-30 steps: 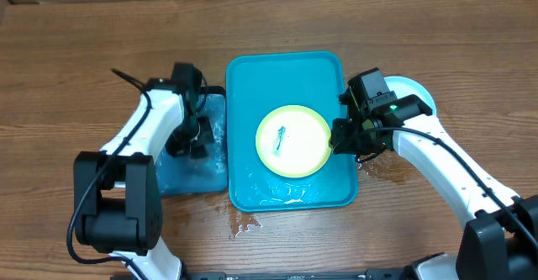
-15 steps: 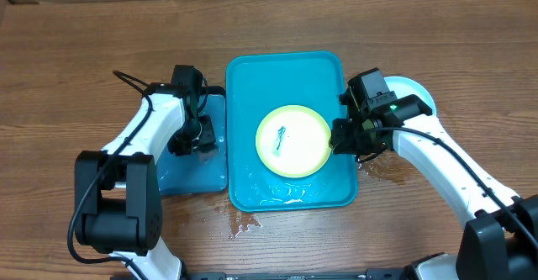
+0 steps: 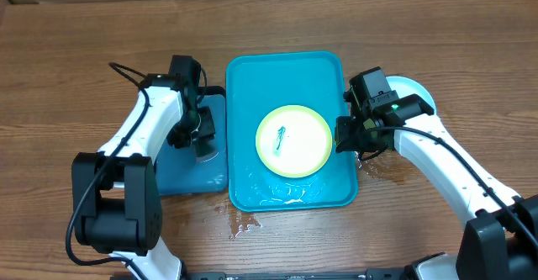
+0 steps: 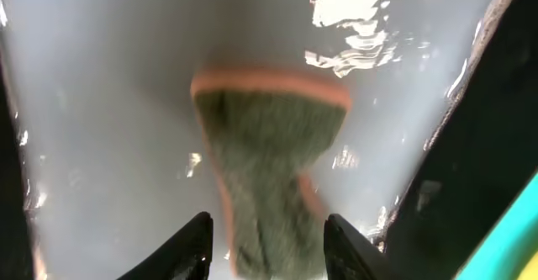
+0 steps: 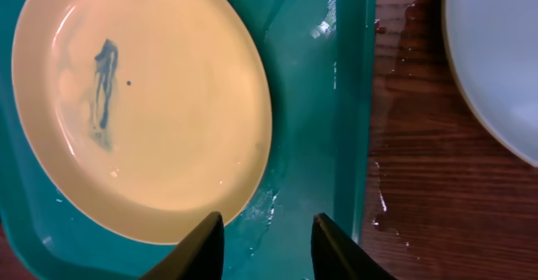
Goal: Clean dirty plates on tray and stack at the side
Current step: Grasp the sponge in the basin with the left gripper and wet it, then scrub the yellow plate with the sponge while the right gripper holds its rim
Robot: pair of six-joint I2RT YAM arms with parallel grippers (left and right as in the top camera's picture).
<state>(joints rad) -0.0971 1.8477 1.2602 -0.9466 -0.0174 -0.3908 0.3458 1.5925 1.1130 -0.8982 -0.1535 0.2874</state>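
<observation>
The left gripper lowers over the green sponge next and closes on its narrow middle, since it already lies lined up between my open fingers.
One yellow-green rimmed plate (image 3: 293, 140) lies in the teal tray (image 3: 286, 74), with a dark blue streak (image 5: 103, 70) left of its centre. My right gripper (image 5: 267, 229) is open just above the tray floor (image 5: 311, 103), beside the plate's right rim (image 5: 252, 171), and grips nothing. A light-blue rimmed plate (image 3: 416, 89) rests on the table to the right of the tray, partly under the right arm. My left gripper (image 4: 267, 229) hovers over the small blue tray (image 3: 181, 175). Its jaws are open around a green sponge with an orange edge (image 4: 269, 145), which lies on the wet floor.
Water is spilled on the wood in front of the teal tray (image 3: 244, 223) and beside its right edge (image 5: 382, 204). The small blue tray's black rim (image 4: 471, 145) runs close to the right of my left gripper.
My left gripper went from shut to open and shifted slightly towards the tray's far end, letting go of the sponge. My right gripper's jaws widened a little and stayed in place.
</observation>
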